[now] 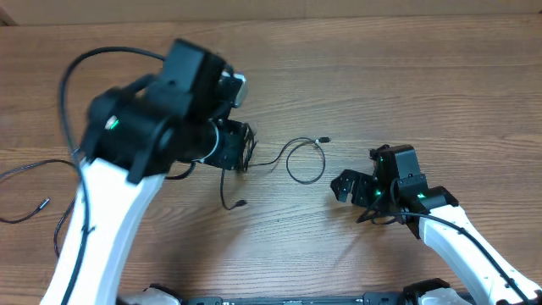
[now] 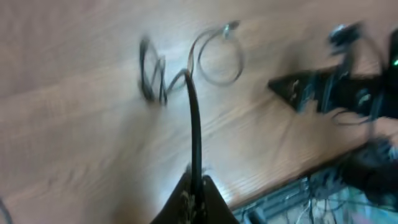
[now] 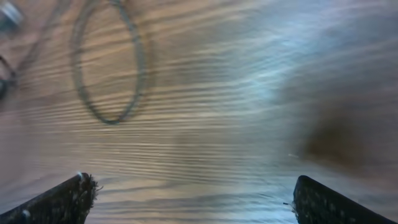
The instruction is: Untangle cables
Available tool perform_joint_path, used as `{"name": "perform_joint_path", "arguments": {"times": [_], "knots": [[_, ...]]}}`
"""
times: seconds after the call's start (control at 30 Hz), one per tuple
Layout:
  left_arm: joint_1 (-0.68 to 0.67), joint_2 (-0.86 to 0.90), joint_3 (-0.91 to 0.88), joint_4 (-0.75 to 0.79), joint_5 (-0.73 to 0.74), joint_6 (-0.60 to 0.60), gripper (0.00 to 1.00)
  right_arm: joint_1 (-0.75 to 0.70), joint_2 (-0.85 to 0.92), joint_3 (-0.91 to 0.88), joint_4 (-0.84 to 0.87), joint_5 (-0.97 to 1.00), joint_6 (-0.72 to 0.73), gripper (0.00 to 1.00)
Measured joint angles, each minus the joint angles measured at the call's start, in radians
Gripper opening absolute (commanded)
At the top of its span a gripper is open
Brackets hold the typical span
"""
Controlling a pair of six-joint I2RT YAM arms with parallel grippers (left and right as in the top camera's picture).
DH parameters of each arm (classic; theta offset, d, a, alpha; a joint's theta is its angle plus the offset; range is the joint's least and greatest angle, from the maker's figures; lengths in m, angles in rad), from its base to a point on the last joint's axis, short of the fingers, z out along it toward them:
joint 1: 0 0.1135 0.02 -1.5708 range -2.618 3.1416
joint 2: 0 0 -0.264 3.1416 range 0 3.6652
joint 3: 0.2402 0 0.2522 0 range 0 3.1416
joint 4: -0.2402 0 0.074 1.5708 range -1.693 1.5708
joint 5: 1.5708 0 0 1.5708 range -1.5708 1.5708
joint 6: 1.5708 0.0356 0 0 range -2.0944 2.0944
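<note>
I should next raise my left gripper outward, sweep it left in the overhead view away from the loop and release the cable, as its coils hang bunched.
A thin black cable (image 1: pixel 306 161) lies mid-table in a round loop, its silver-tipped plug (image 1: pixel 324 140) at the far right end. My left gripper (image 1: pixel 235 146) is shut on a single strand of this cable, and a loose end (image 1: pixel 240 203) trails toward the front. In the left wrist view the jaws (image 2: pixel 198 190) pinch the cable (image 2: pixel 194 112), which runs on to a small tangle (image 2: pixel 152 74) and the loop (image 2: pixel 219 59). My right gripper (image 1: pixel 351 186) stands open and empty just right of the loop. The right wrist view has its fingers (image 3: pixel 68 199) wide apart with the loop (image 3: pixel 109 62) ahead.
Another thin black cable (image 1: pixel 30 169) lies at the table's left edge, its tip (image 1: pixel 42 203) near the front. The left arm's thick cable (image 1: pixel 93 68) arches over the back left. The table's front edge (image 2: pixel 292 177) is well away from the left gripper.
</note>
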Motion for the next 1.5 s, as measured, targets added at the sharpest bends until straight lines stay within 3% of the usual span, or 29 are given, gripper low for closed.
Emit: {"name": "perform_joint_path", "arguments": {"times": [0.13, 0.4, 0.67, 0.93, 1.27, 1.4, 1.5], "knots": [[0.000, -0.022, -0.002, 0.172, 0.069, 0.000, 0.04, 0.000, 0.000, 0.000, 0.061, -0.124, -0.022, 0.99], [0.000, 0.007, -0.014, 0.459, 0.341, 0.042, 0.04, 0.000, 0.000, 0.000, 0.066, -0.214, -0.042, 1.00], [0.000, 0.008, -0.014, 0.394, 0.413, 0.058, 0.04, 0.000, 0.001, 0.000, 0.239, -0.304, -0.030, 1.00], [0.000, 0.008, -0.014, 0.357, 0.414, 0.061, 0.04, 0.000, 0.001, 0.000, 0.496, -0.359, 0.175, 1.00], [0.000, 0.008, -0.015, 0.509, 0.571, 0.061, 0.04, 0.000, 0.001, 0.000, 0.458, -0.367, 0.260, 0.98], [0.000, 0.008, -0.015, 0.546, 0.653, 0.056, 0.04, 0.010, 0.001, 0.000, 0.457, -0.367, 0.269, 0.94], [0.000, 0.008, -0.016, 0.573, 0.711, 0.056, 0.04, 0.030, 0.001, 0.000, 0.457, -0.362, 0.274, 0.82]]}}
